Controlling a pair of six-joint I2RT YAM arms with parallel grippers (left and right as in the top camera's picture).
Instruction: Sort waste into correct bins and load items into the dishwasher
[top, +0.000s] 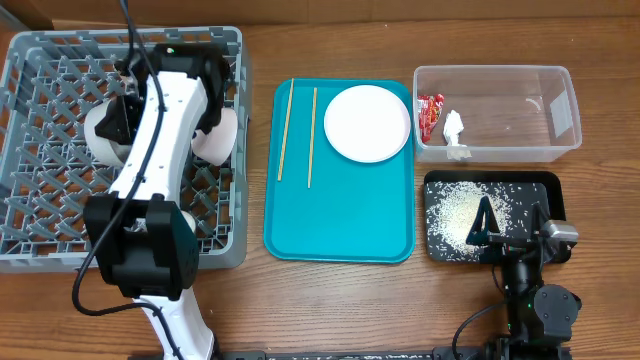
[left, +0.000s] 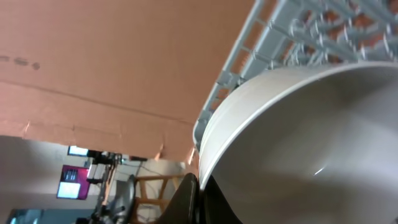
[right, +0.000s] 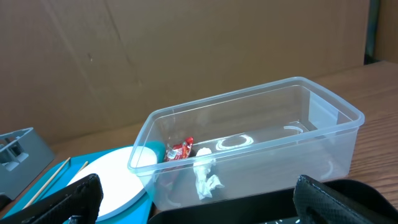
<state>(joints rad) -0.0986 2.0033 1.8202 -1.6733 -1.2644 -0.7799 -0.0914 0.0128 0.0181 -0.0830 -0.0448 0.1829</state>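
Note:
The bowl still hangs apart from the other pale dish, so I will next move my left gripper to the right in the overhead view, down beside that dish, and let go.
My left gripper is over the grey dish rack and is shut on the rim of a pale bowl, held tilted on edge; the left wrist view shows the fingers pinching that rim. Another pale dish sits in the rack, partly hidden by the arm. The white plate and two chopsticks lie on the teal tray. The clear tub holds the red wrapper and the white tissue. Rice lies in the black tray. My right gripper is open above it.
In the right wrist view the open fingers frame the clear tub with the wrapper and the tissue, with the plate at left. A cardboard wall stands behind the table. The rack's open-grid walls rise round the left arm.

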